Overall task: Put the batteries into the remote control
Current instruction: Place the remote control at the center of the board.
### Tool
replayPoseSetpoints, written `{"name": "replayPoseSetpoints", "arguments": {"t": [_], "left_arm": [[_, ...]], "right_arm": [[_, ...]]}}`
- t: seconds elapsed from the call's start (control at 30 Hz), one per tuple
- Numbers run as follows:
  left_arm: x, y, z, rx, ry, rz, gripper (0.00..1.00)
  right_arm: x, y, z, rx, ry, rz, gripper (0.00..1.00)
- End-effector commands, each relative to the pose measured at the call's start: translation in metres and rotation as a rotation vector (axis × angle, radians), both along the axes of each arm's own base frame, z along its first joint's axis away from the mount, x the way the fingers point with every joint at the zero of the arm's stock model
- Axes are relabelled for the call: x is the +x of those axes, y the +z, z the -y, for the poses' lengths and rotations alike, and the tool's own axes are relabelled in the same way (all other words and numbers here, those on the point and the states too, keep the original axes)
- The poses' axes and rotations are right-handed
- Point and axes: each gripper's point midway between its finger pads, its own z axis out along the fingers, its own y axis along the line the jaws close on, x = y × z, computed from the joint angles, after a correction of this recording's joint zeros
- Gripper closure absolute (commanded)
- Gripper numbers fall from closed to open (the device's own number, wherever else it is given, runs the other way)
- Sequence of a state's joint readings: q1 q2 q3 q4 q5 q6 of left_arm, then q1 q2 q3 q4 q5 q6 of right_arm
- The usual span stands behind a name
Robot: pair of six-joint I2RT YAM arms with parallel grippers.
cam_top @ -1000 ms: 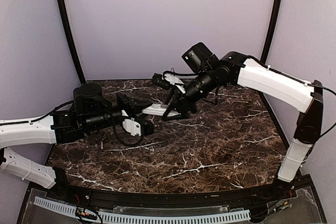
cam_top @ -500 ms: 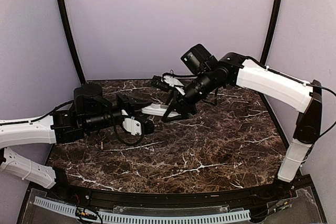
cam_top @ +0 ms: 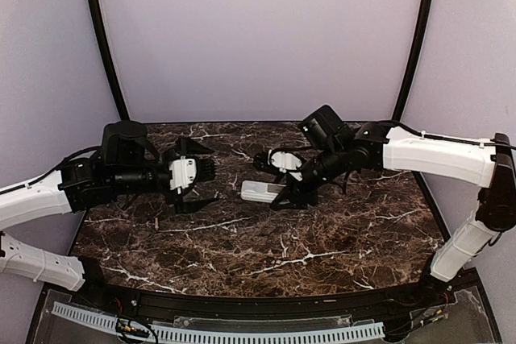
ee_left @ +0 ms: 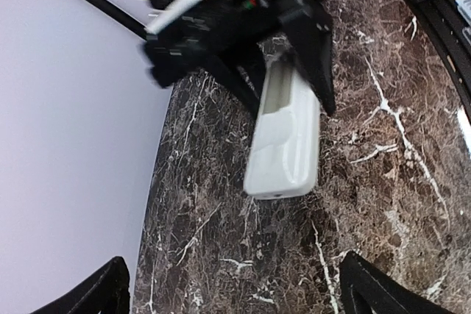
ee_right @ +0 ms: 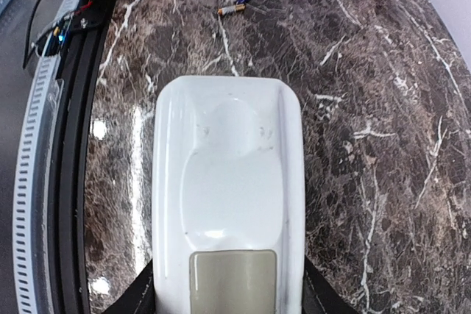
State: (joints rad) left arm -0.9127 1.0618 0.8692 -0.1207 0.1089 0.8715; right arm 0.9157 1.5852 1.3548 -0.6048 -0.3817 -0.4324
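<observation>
My right gripper holds the remote control point(cam_top: 260, 191) and will next lower almost vertically and tilt down to lay it on the marble table.
The remote control point(ee_right: 228, 182) is a white bar seen back side up, with a grey rectangular panel point(ee_right: 232, 281) set into it near the jaws. My right gripper point(ee_right: 228, 301) is shut on its sides and holds it well above the marble table point(cam_top: 322, 239), near the table's centre. In the top view the remote control point(cam_top: 260, 191) points left from the right gripper point(cam_top: 280, 187). My left gripper point(cam_top: 201, 176) hangs open to its left, apart from it. In the left wrist view the remote control point(ee_left: 283, 145) lies ahead of the spread fingertips point(ee_left: 364, 284). Two batteries point(ee_right: 235, 7) lie on the table.
The black front rail point(ee_right: 70, 145) of the table runs along the left of the right wrist view. A lilac back wall point(cam_top: 258, 38) and two dark curved posts point(cam_top: 101, 38) close in the table. Both arms reach over the middle of the table.
My left gripper has let go of the remote, opened wide and drawn back to the left. My right arm has swung down and to the right with the remote.
</observation>
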Motion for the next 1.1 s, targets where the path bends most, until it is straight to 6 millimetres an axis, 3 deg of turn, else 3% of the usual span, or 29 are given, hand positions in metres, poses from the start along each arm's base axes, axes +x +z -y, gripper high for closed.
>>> {"name": "replayPoseSetpoints", "arguments": {"t": [0.0,0.17,0.4,0.9,1.07], "left_arm": [[-0.021,0.022,-0.016,-0.178,0.004,-0.207,0.01],[-0.022,0.028,-0.027,-0.252,0.032,-0.251,0.01],[-0.014,0.016,-0.032,-0.244,0.081,-0.272,0.01],[-0.009,0.008,-0.035,-0.217,0.101,-0.266,0.01],[-0.008,0.003,-0.035,-0.198,0.104,-0.272,0.01]], "right_arm": [[-0.001,-0.029,-0.002,0.032,0.089,0.126,0.89],[-0.004,-0.087,0.004,-0.066,0.124,0.094,0.87],[-0.009,-0.141,0.004,-0.186,0.155,0.068,0.84],[-0.005,-0.196,0.011,-0.383,0.041,-0.022,0.68],[-0.006,-0.201,0.011,-0.410,0.032,-0.031,0.51]]}}
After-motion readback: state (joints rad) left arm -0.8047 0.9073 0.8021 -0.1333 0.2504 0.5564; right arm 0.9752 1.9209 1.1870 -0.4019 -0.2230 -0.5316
